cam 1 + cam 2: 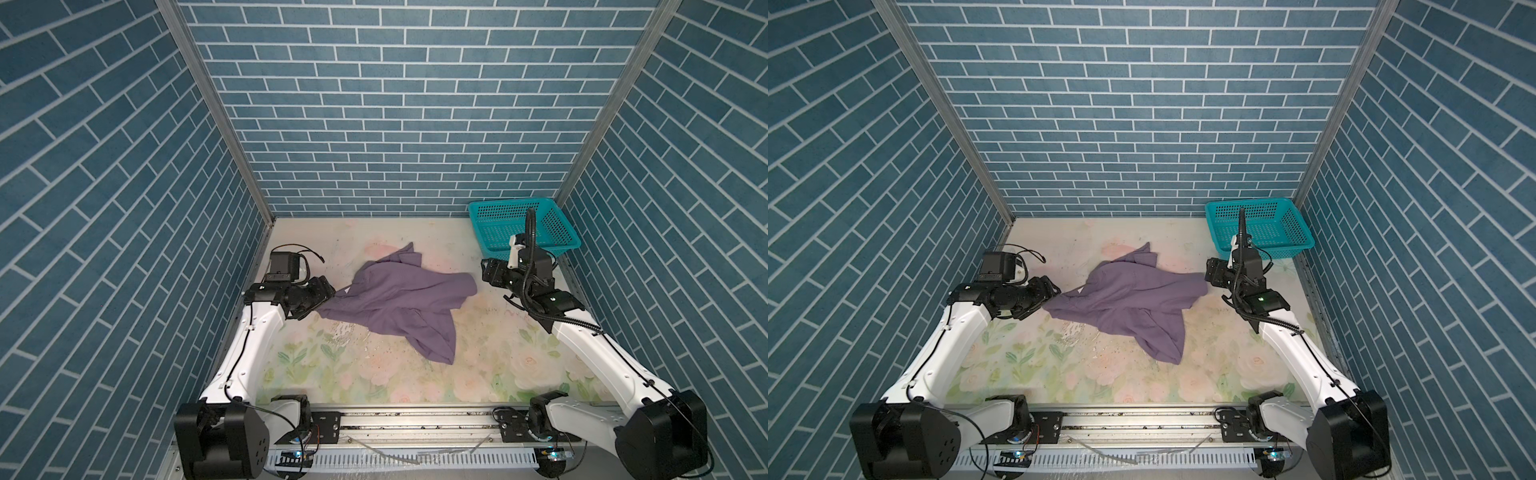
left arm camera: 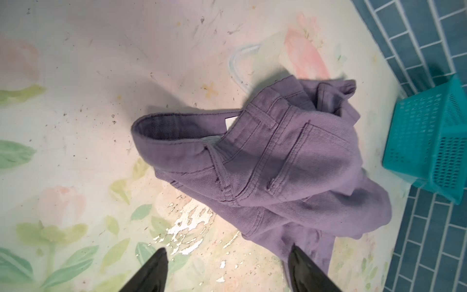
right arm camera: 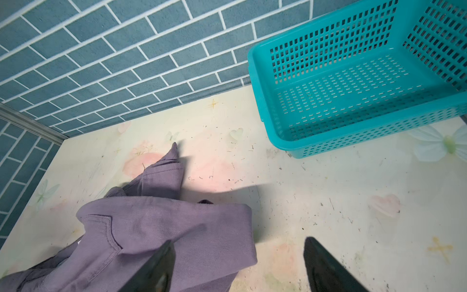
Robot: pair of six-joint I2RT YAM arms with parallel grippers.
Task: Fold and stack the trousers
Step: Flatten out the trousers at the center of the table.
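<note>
I need to move my right gripper down and toward the trousers, over the trousers' edge nearest the basket, since that edge still lies well below its open fingers.
The purple trousers lie crumpled in the middle of the floral table, waistband towards the left arm and one leg trailing towards the front. My left gripper hovers at their left edge, open, with bare table between its fingers and one fingertip over a trouser leg. My right gripper is at their right edge, open, with one fingertip over the cloth and its partner over bare table. Neither gripper holds anything.
A teal mesh basket stands at the back right corner, just behind the right wrist, with nothing in it. Blue brick-pattern walls close in the table on three sides. The arm rail runs along the front edge.
</note>
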